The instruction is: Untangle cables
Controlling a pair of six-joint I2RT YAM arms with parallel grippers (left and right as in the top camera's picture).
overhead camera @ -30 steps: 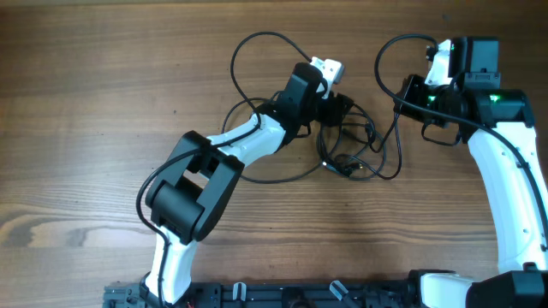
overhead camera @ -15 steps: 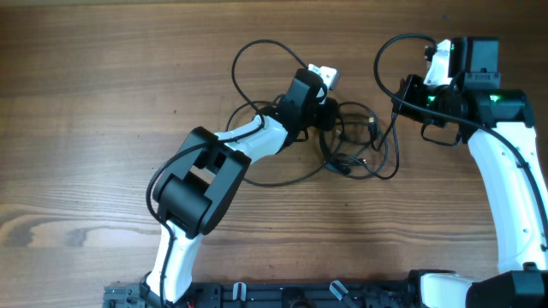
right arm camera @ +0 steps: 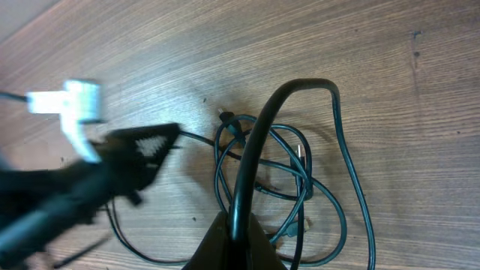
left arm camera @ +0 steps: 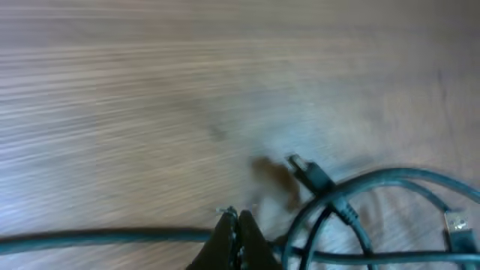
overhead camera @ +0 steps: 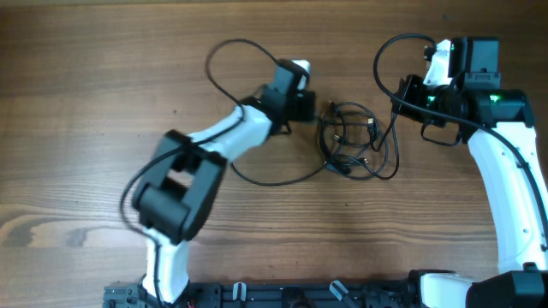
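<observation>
I will lift my left gripper next and move it left in the overhead view, over the bare wooden table, to open it empty, clear of the bundle [right arm camera: 277, 172].
The cables [overhead camera: 351, 141] lie as a small knotted bundle of thin black cords on the wooden table, with one long loop [overhead camera: 224, 51] trailing left. My left gripper [overhead camera: 310, 106] sits just left of the bundle. In the left wrist view the left gripper [left arm camera: 237, 221] is shut empty above a cord [left arm camera: 105, 238], and a plug end [left arm camera: 309, 174] lies beside it. My right gripper [overhead camera: 402, 94] stands right of the bundle. In the right wrist view the right gripper [right arm camera: 240, 225] is shut on a cord [right arm camera: 289, 94] that arches up over the bundle [right arm camera: 277, 172].
Bare wooden table [overhead camera: 103, 103] spreads to the left and along the front. The left arm's white links [overhead camera: 180, 180] cross the table's middle left. The right arm [overhead camera: 505, 180] runs down the right edge. A black rail [overhead camera: 282, 295] lines the front.
The left gripper has shut with no cord between its tips. The long loop lies loose on the table. The right arm has not moved.
</observation>
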